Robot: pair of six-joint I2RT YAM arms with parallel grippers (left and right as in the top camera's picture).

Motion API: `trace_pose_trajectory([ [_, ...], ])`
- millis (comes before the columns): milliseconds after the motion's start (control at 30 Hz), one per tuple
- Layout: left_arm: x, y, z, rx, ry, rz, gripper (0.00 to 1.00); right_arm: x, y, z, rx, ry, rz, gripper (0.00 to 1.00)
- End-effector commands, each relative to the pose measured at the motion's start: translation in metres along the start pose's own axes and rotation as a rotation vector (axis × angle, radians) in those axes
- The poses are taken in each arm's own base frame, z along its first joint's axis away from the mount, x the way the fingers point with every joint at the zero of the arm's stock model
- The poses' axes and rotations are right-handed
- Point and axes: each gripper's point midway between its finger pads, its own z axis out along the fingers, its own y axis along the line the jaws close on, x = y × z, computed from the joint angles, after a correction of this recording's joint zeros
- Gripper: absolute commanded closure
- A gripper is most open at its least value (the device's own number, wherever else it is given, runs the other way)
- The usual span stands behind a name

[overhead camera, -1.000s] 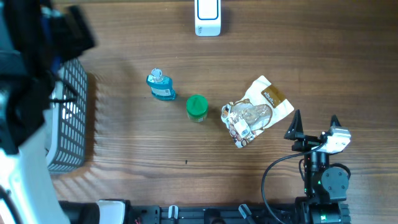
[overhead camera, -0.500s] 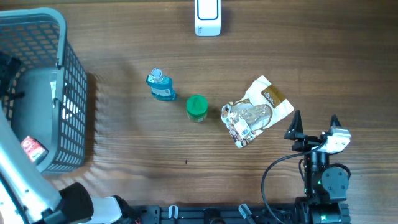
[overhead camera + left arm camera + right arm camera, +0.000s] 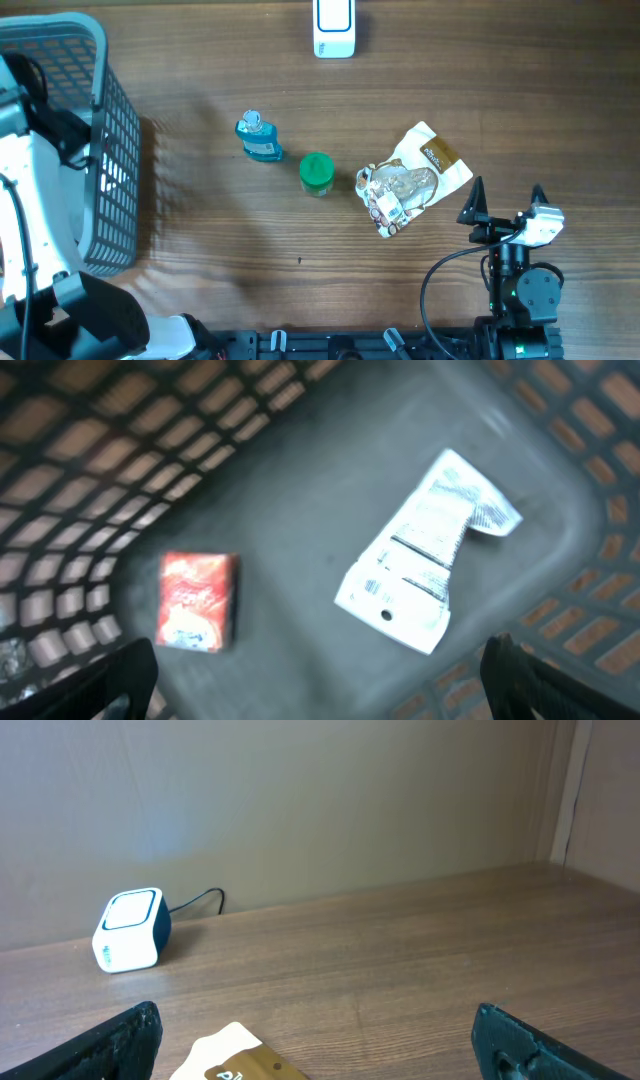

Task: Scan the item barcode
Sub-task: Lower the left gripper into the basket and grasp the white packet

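The robot's left gripper should next go down deeper into the grey basket, onto the printed middle of the white packet (image 3: 430,555), because the packet is lying on the bottom of the grey basket below the gripper's fingers.
On the table lie a blue bottle (image 3: 260,138), a green-lidded jar (image 3: 317,172) and a brown-and-white snack bag (image 3: 412,180), (image 3: 240,1062). The white barcode scanner (image 3: 333,28), (image 3: 130,930) stands at the far edge. My left gripper (image 3: 322,690) hangs open over the inside of the grey basket (image 3: 120,170), above a red box (image 3: 197,601) and a white packet (image 3: 430,555). My right gripper (image 3: 505,205), (image 3: 325,1045) is open near the front right, just right of the snack bag, holding nothing.
The mesh walls of the basket (image 3: 150,460) surround the left gripper. My white left arm (image 3: 25,200) covers most of the basket's inside from above. A wall rises behind the scanner, whose cable (image 3: 200,902) runs along the table's back edge.
My left arm has swung down over the basket, now hiding the red box from above. The right arm and the items on the table have not moved.
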Motion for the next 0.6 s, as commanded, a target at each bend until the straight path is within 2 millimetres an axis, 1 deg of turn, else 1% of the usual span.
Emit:
trace_pose_trajectory([
  [0, 0.013, -0.019, 0.017, 0.093, 0.022, 0.131, 0.00, -0.001, 0.002, 0.000, -0.013, -0.006, -0.016, 0.00],
  [67, 0.011, -0.024, 0.024, 0.109, 0.009, 0.129, 0.00, -0.001, 0.002, 0.000, -0.013, -0.006, -0.016, 0.00],
  [133, 0.010, -0.041, 0.037, 0.164, 0.014, 0.143, 0.00, -0.001, 0.002, 0.000, -0.013, -0.006, -0.016, 0.00],
  [267, 0.014, -0.053, 0.058, 0.199, 0.052, 0.137, 0.00, -0.001, 0.002, 0.000, -0.013, -0.006, -0.016, 0.00],
  [367, 0.018, -0.056, 0.076, 0.194, 0.086, 0.104, 0.00, -0.001, 0.002, 0.000, -0.013, -0.006, -0.017, 0.00],
  [567, 0.027, -0.059, 0.101, 0.187, 0.140, 0.087, 0.00, -0.001, 0.002, 0.000, -0.013, -0.006, -0.016, 0.00],
])
